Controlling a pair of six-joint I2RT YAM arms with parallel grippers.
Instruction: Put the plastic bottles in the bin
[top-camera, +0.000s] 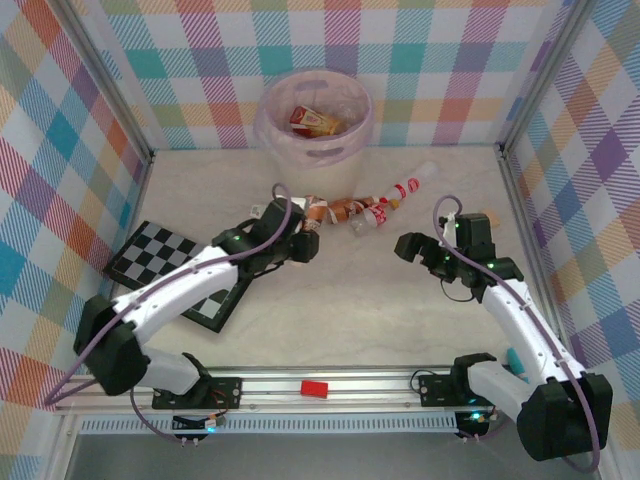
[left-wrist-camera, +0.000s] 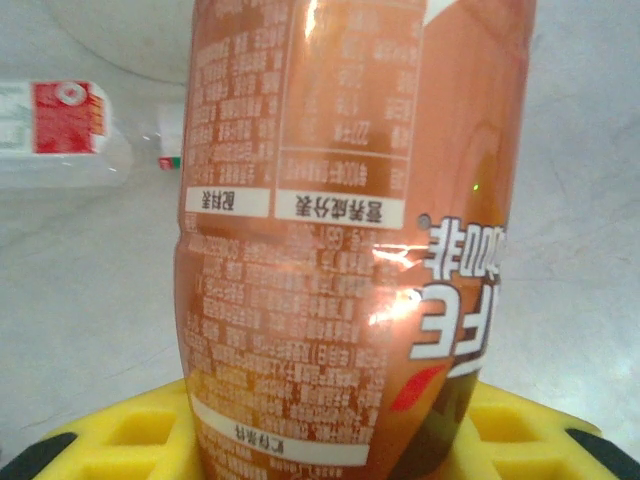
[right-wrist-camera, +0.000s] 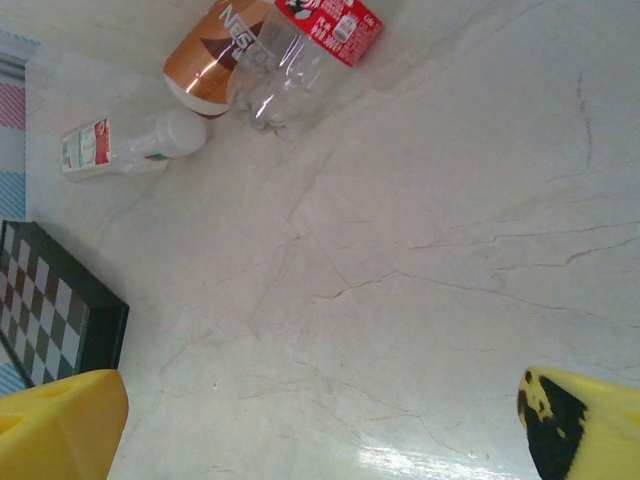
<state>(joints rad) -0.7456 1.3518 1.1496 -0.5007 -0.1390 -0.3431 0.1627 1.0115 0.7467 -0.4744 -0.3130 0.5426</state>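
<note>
I will next lift the orange-brown bottle with my left gripper, move it outward over the bin's opening and let go, as earlier bottles are already inside.
My left gripper is shut on an orange-brown labelled plastic bottle, which stands between its yellow fingers well above the table. Beyond it lies a clear bottle with a red label. More bottles lie in a loose cluster in front of the bin, and a long clear one with a red label lies to their right. The bin holds a few bottles. My right gripper hangs open over bare table, its fingertips wide apart with nothing between them.
A checkered board lies at the left, under my left arm, and its corner shows in the right wrist view. Plaid walls close in the table on three sides. A small red block sits on the front rail.
</note>
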